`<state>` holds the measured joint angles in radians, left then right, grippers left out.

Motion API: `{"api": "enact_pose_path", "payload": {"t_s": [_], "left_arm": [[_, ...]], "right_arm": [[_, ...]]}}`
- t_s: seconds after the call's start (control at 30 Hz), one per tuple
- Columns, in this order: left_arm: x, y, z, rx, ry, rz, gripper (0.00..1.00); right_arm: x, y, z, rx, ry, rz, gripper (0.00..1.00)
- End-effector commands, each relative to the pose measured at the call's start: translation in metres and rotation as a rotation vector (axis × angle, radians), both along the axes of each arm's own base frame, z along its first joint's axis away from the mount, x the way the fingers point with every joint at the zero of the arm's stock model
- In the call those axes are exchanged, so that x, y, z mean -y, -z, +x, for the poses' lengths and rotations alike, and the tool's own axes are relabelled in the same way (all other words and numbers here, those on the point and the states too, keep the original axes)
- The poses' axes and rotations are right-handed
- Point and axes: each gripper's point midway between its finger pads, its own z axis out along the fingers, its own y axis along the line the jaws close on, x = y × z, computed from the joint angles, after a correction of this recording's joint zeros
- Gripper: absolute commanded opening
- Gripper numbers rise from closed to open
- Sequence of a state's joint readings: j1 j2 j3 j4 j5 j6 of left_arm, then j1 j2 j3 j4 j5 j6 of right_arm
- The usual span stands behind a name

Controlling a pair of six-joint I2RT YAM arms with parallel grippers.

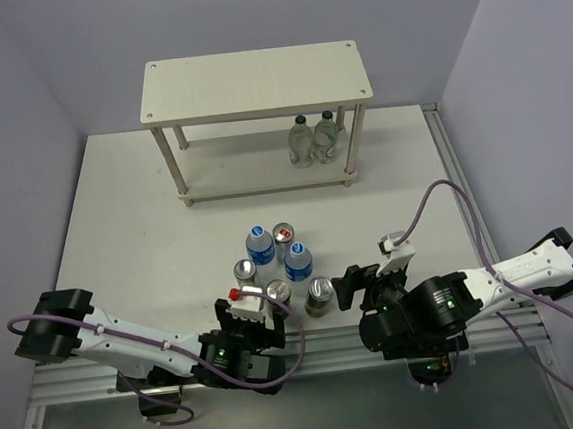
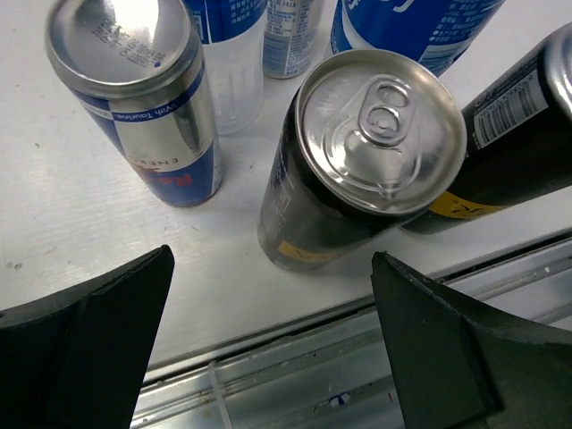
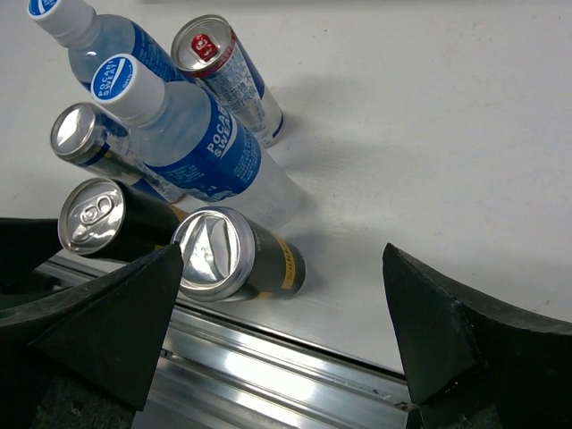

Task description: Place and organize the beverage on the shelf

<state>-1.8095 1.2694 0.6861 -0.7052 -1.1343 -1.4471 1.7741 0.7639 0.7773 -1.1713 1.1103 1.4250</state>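
I need to shift my left gripper to the right in the wrist view and outward around the black-and-gold can, as it stands off-centre beyond my open fingers.
The cream shelf [image 1: 254, 77] stands at the back of the table, with two clear bottles [image 1: 313, 137] on the right of its lower board. Near the front edge stands a cluster of beverage: two blue-labelled bottles [image 1: 259, 243], two slim blue-and-silver cans [image 1: 285, 234] and two black-and-gold cans [image 1: 319, 292]. My left gripper [image 1: 253, 316] is open, just short of a black can [image 2: 357, 170], with a blue-and-silver can [image 2: 143, 98] to its left. My right gripper [image 1: 371, 285] is open too, with the other black can [image 3: 237, 255] beside its left finger [image 3: 98, 313]. Neither holds anything.
A metal rail [image 2: 295, 375] runs along the table's near edge right under both grippers. Bare white tabletop [image 1: 147, 227] lies between the cluster and the shelf. The shelf's top board carries nothing, and grey walls close in behind it and on both sides.
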Motion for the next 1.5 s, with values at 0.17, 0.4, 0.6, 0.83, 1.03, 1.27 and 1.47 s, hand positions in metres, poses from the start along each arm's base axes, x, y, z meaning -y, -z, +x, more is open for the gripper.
{"api": "enact_pose_path", "payload": {"t_s": [0.17, 0.4, 0.6, 0.83, 1.03, 1.27, 1.47], "left_arm": [[0.042, -0.003, 0.007, 0.022, 0.068, -0.103, 0.99], [0.051, 0.01, 0.023, 0.025, 0.072, -0.091, 0.99], [0.051, 0.014, 0.043, 0.049, 0.035, -0.079, 0.99], [0.049, 0.015, 0.059, 0.063, 0.002, -0.088, 0.42], [0.053, 0.01, 0.053, 0.046, -0.015, -0.027, 0.0], [0.041, -0.076, 0.031, 0.085, -0.075, 0.056, 0.0], [0.026, -0.176, 0.049, 0.201, -0.105, 0.022, 0.0]], "right_arm": [[0.001, -0.008, 0.005, 0.028, 0.027, 0.067, 1.0], [0.0, -0.007, 0.005, 0.033, 0.023, 0.062, 1.0], [0.0, -0.007, 0.005, 0.035, 0.022, 0.053, 1.0], [-0.001, -0.008, 0.005, 0.039, 0.019, 0.059, 1.0], [0.0, -0.007, 0.005, 0.042, 0.021, 0.053, 1.0], [-0.001, -0.008, 0.006, 0.044, 0.022, 0.052, 1.0], [-0.001, -0.008, 0.006, 0.051, 0.014, 0.057, 1.0]]}}
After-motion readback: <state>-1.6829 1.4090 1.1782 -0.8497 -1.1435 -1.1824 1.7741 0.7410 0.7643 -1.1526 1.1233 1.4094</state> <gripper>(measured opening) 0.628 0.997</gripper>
